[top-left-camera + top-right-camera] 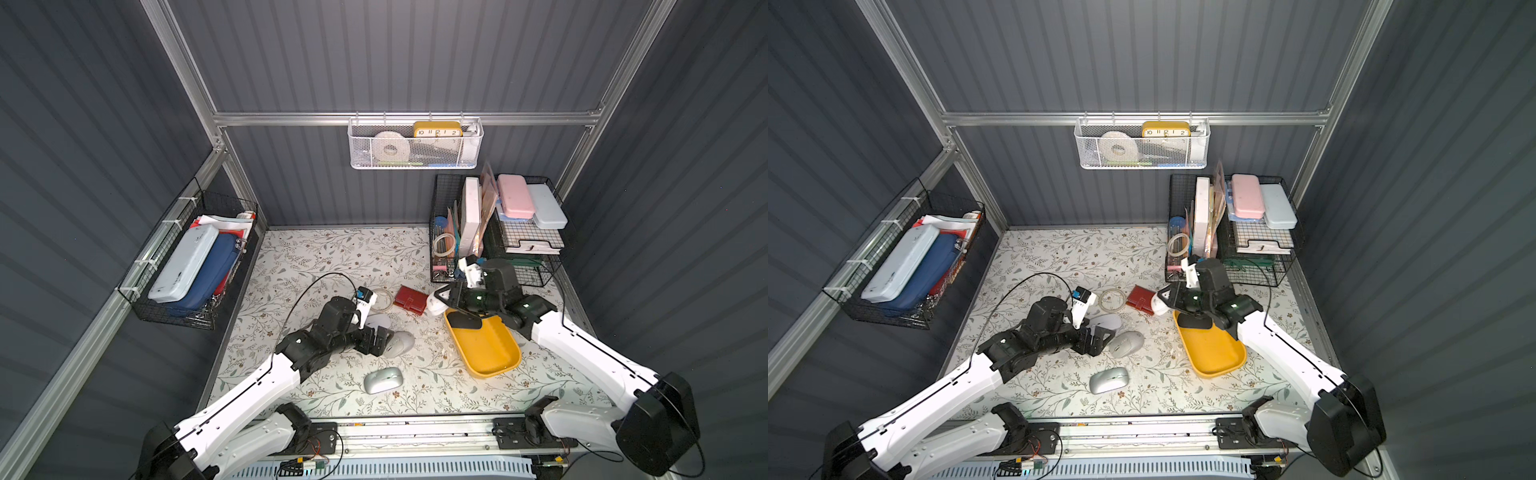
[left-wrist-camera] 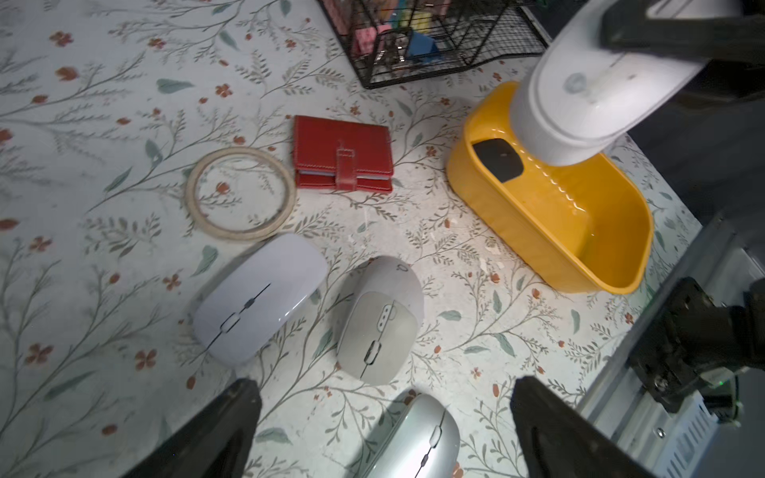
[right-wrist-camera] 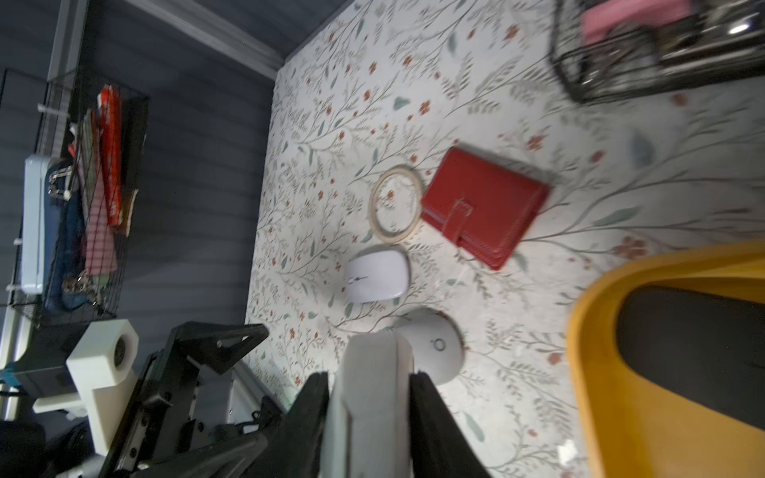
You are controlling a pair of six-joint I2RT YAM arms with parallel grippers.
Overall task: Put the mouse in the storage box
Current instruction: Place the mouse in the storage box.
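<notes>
The robot's right gripper should next move right and down to release the white mouse [image 1: 436,302], as the bottom of the box beside the black mouse lies further right, lower than the gripper.
The yellow storage box [image 1: 494,357] [image 1: 1217,357] [image 2: 550,265] lies right of centre with a black mouse [image 1: 464,321] [image 2: 499,159] [image 3: 695,351] in its far end. My right gripper [image 1: 449,297] [image 1: 1170,296] [image 3: 368,376] is shut on a white mouse [image 1: 436,302] [image 2: 579,103] [image 3: 372,397], held in the air over the box's far rim. My left gripper [image 1: 381,338] [image 1: 1100,338] [image 2: 385,385] is open and empty, low over the table. A grey mouse [image 1: 402,343] [image 2: 381,323], a lilac mouse [image 2: 258,302] [image 3: 376,273] and a silver mouse [image 1: 383,379] [image 2: 414,438] lie near it.
A red wallet [image 1: 410,300] [image 2: 343,159] and a thin ring [image 2: 240,192] lie behind the mice. Black wire baskets [image 1: 498,232] full of stationery stand at the back right. Another wire basket [image 1: 187,270] hangs on the left wall, and a white mesh basket [image 1: 415,145] hangs on the back wall.
</notes>
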